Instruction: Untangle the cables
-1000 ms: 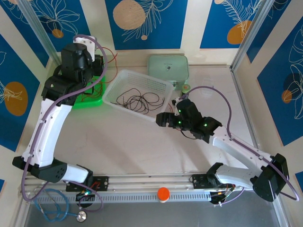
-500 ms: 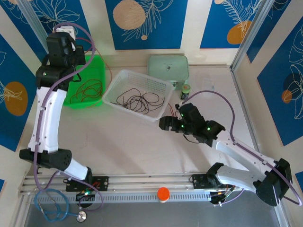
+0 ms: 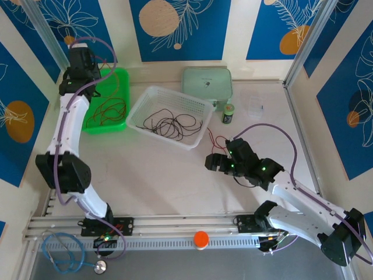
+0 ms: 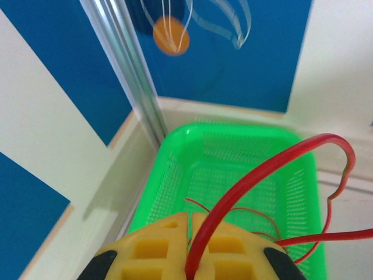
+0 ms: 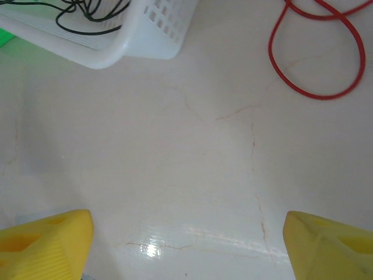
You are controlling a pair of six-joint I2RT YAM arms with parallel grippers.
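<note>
The left gripper comes down into the green basket (image 3: pixel 108 99) (image 4: pixel 233 169) next and releases the red cable there, since the other red loops lie inside.
In the left wrist view my left gripper (image 4: pixel 191 233) is shut on the red cable (image 4: pixel 262 169), which arcs up from the yellow fingers and drops into the green basket (image 4: pixel 233 169). From above, the left gripper (image 3: pixel 78 67) is high over the basket's far-left corner, and red cable loops (image 3: pixel 111 111) lie inside. The black cable (image 3: pixel 169 123) lies coiled in the white basket (image 3: pixel 198 108). My right gripper (image 5: pixel 186 245) stands open above bare table, nothing between its fingers. A loop of red cable (image 5: pixel 315 58) lies on the table ahead of it, beside the white basket (image 5: pixel 134 41).
A pale green lidded box (image 3: pixel 207 84) stands at the back. A small green jar (image 3: pixel 228 113) and a clear cup (image 3: pixel 254 108) are to its right. An orange knob (image 3: pixel 201 238) sits on the front rail and a stethoscope (image 3: pixel 76 256) lies at the near left.
The left arm has swung down and left to over the far-left corner of the green basket, still shut on the red cable. The right arm has drawn back toward the near side.
</note>
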